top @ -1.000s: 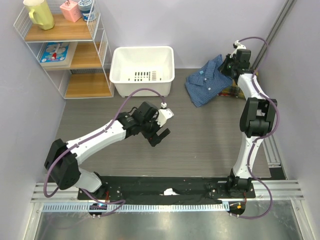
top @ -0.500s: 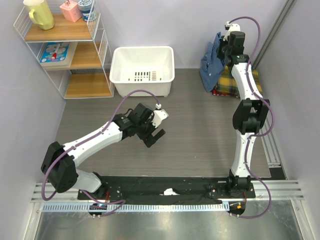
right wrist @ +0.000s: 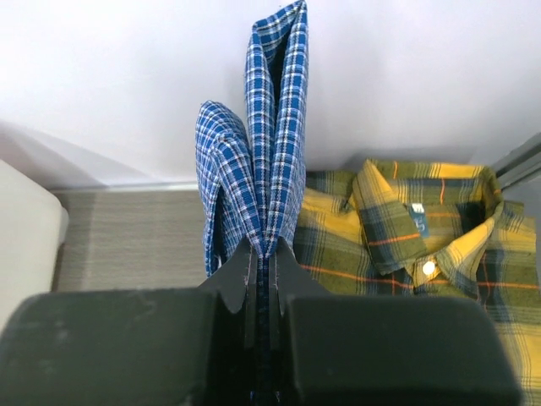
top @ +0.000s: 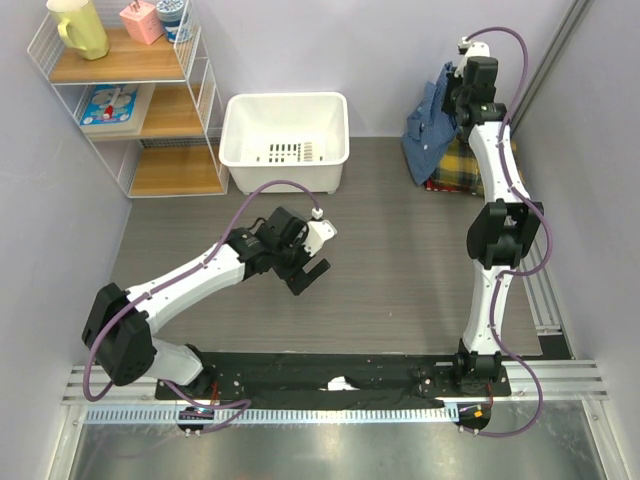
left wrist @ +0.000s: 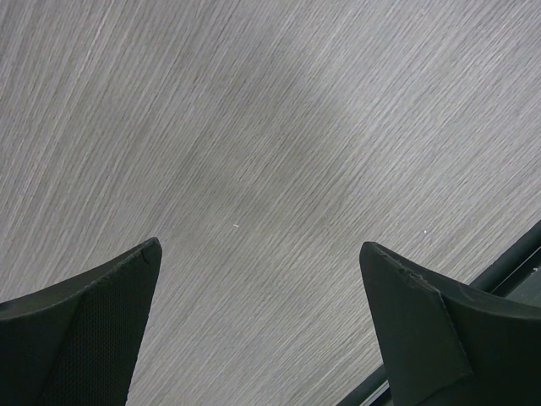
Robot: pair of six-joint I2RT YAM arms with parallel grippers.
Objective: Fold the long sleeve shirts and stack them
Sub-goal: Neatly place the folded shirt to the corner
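Note:
My right gripper will next lower to the right in the top view, over the plaid shirt below it, since the blue shirt hangs toward the bin.
My right gripper is raised at the far right corner and shut on the blue checked shirt, which hangs from it in folds above the table. In the right wrist view the blue shirt is pinched between the fingertips. The yellow-and-dark plaid shirt lies on the table beneath, its collar and a button facing up. My left gripper is open and empty over the bare table middle; its wrist view shows only the grey table.
A white bin stands at the back centre. A wire shelf with a yellow pitcher and small items stands at the back left. The back wall is right behind the hanging shirt.
My right gripper has lifted the blue shirt off the table, leaving the plaid shirt uncovered. My left gripper drew slightly back toward the left.

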